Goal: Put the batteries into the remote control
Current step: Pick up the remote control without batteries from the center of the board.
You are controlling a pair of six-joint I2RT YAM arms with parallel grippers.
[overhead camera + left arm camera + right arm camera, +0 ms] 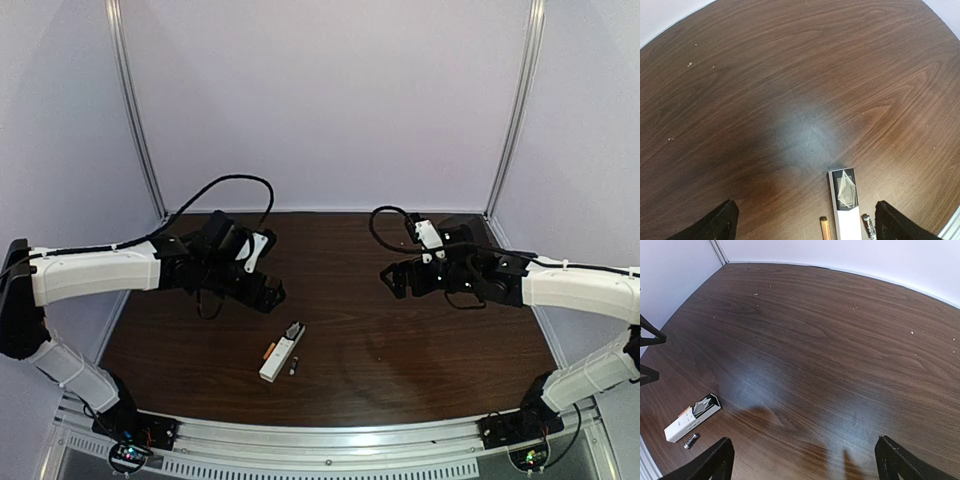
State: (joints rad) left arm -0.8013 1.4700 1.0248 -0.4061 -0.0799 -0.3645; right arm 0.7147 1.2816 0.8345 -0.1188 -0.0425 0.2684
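The left gripper moves down and back toward the bar onto the remote control's white near end (270,374) next, clear of both batteries.
The white remote control (281,352) lies on the dark wood table near the middle front, its dark grey end toward the back. The orange battery (268,350) lies along its left side and the black battery (294,365) along its right. In the left wrist view the remote control (846,206) sits at the bottom edge with the orange battery (825,228) and black battery (868,224) beside it. In the right wrist view the remote control (692,418) and black battery (691,441) lie at lower left. My left gripper (268,294) and right gripper (392,280) are open, empty and apart from them.
The table (420,350) is bounded by pale walls behind and at both sides, with metal posts (133,110) in the back corners. A metal rail (330,445) runs along the near edge by the arm bases.
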